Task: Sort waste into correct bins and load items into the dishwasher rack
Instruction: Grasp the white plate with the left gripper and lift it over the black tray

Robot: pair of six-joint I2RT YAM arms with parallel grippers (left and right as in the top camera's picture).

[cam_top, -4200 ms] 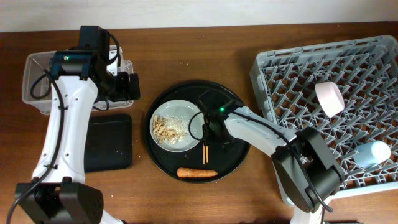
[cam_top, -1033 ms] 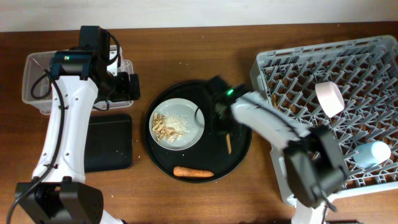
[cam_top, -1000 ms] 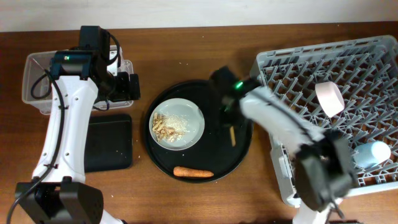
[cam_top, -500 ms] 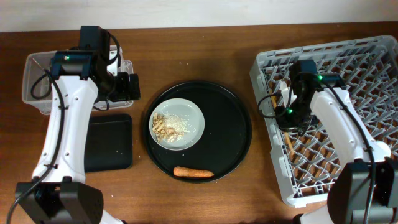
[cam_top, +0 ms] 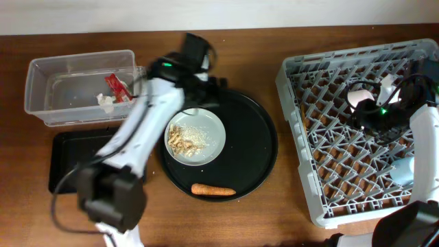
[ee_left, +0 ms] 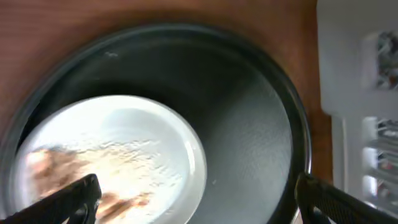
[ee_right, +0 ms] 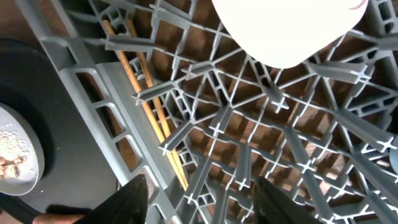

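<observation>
The robot's left gripper needs to go down next onto the pale plate's rack-side rim (cam_top: 224, 137) (ee_left: 202, 177), clear of scraps, since that rim is below, between the open fingers.
My left gripper (cam_top: 204, 96) is open and empty above the far edge of the pale plate (cam_top: 197, 137), which carries beige and white food scraps (cam_top: 182, 139). In the left wrist view the gripper (ee_left: 199, 202) spans the plate's (ee_left: 124, 143) right rim. The orange carrot (cam_top: 215, 190) lies on the round tray in front of the plate. The red wrapper (cam_top: 116, 87) and white scrap (cam_top: 105, 101) lie in the clear box (cam_top: 48, 75). My right gripper (cam_top: 363, 118) is open and empty over the grey rack (cam_top: 329, 192), beside the white bowl (cam_top: 362, 103). The chopsticks (ee_right: 146, 99) lie in the rack near its left wall. The light-blue cup (cam_top: 401, 171) stands in the rack.
The plate and carrot sit on a large round black tray (cam_top: 257, 147). The shallow black rectangular tray (cam_top: 75, 161) lies in front of the clear box. In the right wrist view the bowl (ee_right: 286, 25) is above my gripper (ee_right: 205, 202), with the rack's pegs (ee_right: 249, 124) below.
My left arm swung from the clear box to above the round tray. My right gripper carried the chopsticks to the rack, let them go there and moved right, beside the bowl.
</observation>
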